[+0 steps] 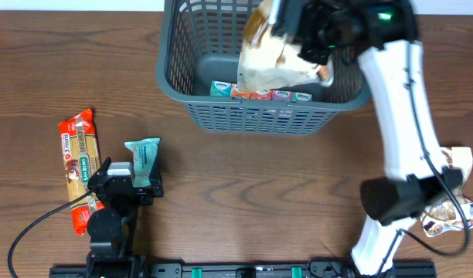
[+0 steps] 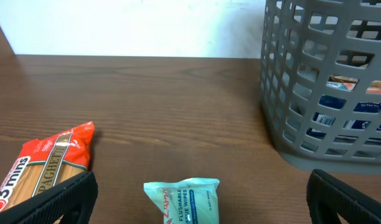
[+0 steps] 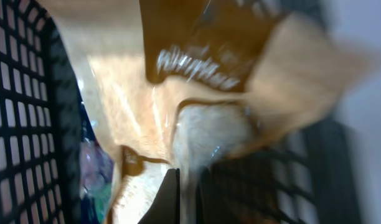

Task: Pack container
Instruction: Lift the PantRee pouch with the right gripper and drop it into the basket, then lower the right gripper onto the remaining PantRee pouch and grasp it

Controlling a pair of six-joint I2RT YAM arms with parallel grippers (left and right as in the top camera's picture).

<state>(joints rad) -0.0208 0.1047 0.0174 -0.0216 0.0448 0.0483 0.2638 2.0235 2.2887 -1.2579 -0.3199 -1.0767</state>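
Observation:
The right gripper lowers the brown snack bag next, toward the tissue packs along the container's near side (image 1: pixel 260 93) (image 3: pixel 96 169).
The dark grey slotted container (image 1: pixel 252 116) stands at the back middle; it also shows in the left wrist view (image 2: pixel 284 93) and the right wrist view (image 3: pixel 28 93). My right gripper (image 1: pixel 298 35) is over it, shut on a large tan and brown snack bag (image 1: pixel 271 58), which fills the right wrist view (image 3: pixel 203 81) between the fingers (image 3: pixel 189 193). A row of small tissue packs (image 1: pixel 260 93) lies along the container's near wall. My left gripper (image 1: pixel 132 185) is open and empty above the table, with a teal flushable wipes pack (image 1: pixel 142 158) lying beyond it, seen between the fingers in the left wrist view (image 2: pixel 183 200).
A red spaghetti packet (image 1: pixel 80 166) lies at the left, beside the left gripper, also in the left wrist view (image 2: pixel 41 165). Another snack bag (image 1: pixel 453 201) lies at the right edge behind the right arm's base.

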